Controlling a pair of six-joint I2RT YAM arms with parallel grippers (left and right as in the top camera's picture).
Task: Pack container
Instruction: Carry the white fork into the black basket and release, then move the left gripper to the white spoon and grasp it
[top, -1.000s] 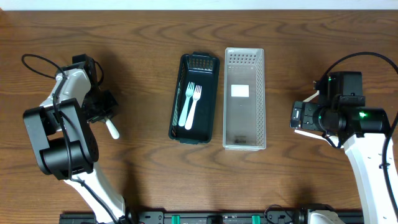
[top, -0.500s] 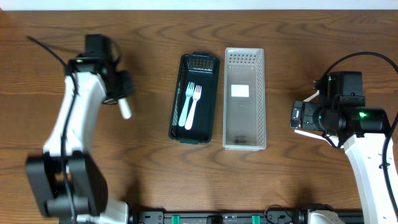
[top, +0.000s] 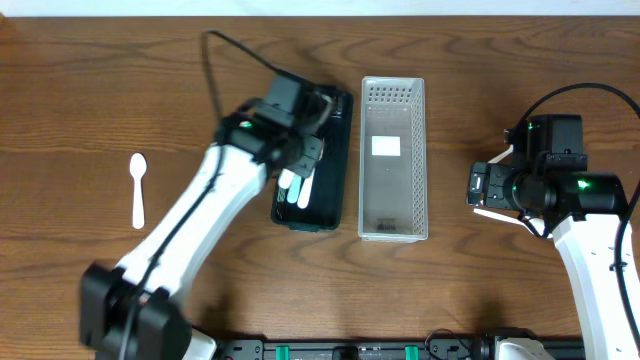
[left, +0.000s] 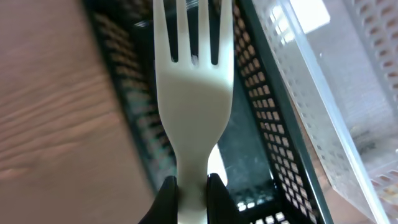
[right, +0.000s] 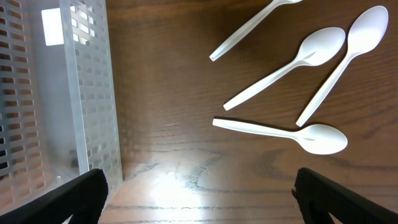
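The left gripper moves down toward the basket's bare bottom on the clear container's side next and releases the fork (left: 193, 106) there, since white cutlery already covers the basket's other side.
My left gripper (top: 298, 172) is shut on the handle of a white plastic fork (left: 193, 106) and holds it over the black mesh basket (top: 341, 120), tines pointing away along the basket (left: 273, 149). White cutlery (top: 303, 192) lies in the basket, partly hidden by my arm. The clear container (top: 393, 190) stands right of the basket and also shows in the left wrist view (left: 323, 93). My right gripper (top: 482, 190) is open and empty above bare table (right: 196, 193), right of the clear container (right: 87, 81).
A white spoon (top: 137, 188) lies on the table at the far left. Several white spoons (right: 292, 59) lie on the wood in the right wrist view, right of the clear container. A white label (top: 386, 146) lies inside the clear container.
My left arm has swung from the table's left side to over the black basket, carrying the fork. A spoon now shows at the far left. The right arm has not moved.
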